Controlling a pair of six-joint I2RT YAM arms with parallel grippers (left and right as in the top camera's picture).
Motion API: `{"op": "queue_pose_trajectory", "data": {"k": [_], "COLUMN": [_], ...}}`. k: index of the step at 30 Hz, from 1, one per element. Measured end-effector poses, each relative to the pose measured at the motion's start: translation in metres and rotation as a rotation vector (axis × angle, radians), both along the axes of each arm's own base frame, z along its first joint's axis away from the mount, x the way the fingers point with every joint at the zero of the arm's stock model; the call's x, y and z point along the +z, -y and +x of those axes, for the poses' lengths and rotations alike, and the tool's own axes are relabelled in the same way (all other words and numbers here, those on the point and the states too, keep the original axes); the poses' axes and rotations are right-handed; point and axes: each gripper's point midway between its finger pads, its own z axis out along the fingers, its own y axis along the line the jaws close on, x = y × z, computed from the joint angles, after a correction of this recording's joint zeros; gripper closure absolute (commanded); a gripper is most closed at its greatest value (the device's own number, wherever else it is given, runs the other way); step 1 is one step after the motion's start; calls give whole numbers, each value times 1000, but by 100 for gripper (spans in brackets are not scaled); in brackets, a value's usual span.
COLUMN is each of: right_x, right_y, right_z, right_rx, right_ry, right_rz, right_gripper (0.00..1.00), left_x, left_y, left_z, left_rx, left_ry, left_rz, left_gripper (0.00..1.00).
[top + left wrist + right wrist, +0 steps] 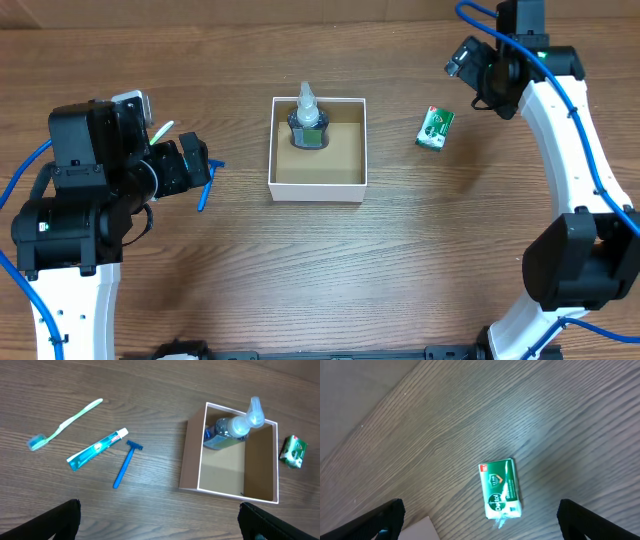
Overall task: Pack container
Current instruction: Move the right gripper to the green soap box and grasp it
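Note:
Next, my right gripper moves down and to the left in the overhead view, astride the green-and-white packet's long sides, as both have bare tabletop alongside.
The container (318, 188), a square white box with a brown inside, stands mid-table and holds a clear bottle (308, 120) with a pump cap standing against its far wall. In the left wrist view the container (189, 462) and bottle (231, 427) are at the right. A green-handled toothbrush (65, 424), a toothpaste tube (97, 449) and a blue razor (126, 462) lie to its left. My left gripper (160, 525) is open and empty above the table, over those items. My right gripper (480, 522) is open and empty above a green-and-white packet (500, 489).
The green-and-white packet (435, 128) lies to the right of the container, apart from it. In the overhead view my left arm hides most of the items; only the razor (207, 185) and the toothbrush show in part. A corner of the container (422, 531) shows in the right wrist view.

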Motion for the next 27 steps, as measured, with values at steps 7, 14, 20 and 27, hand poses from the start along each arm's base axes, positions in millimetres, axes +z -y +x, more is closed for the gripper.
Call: {"op": "queue_pose_trajectory", "data": {"k": [7, 14, 20, 27], "right_x": [-29, -101, -111, -142], "right_y": [-2, -11, -22, -23], "right_z": [2, 2, 6, 2], "right_rx": [4, 35, 75, 109], "right_ry": [-66, -221, -223, -288], "right_rz": [2, -41, -118, -151], "right_gripper": [0, 0, 0, 0], "left_x": [0, 0, 1, 2], "left_y": [0, 0, 0, 0], "left_z": [0, 1, 2, 3], "left_rx": [0, 0, 0, 0], "left_ry": [1, 3, 8, 14], "left_rz": [0, 0, 0, 1], "left_gripper": [0, 0, 0, 0]}}
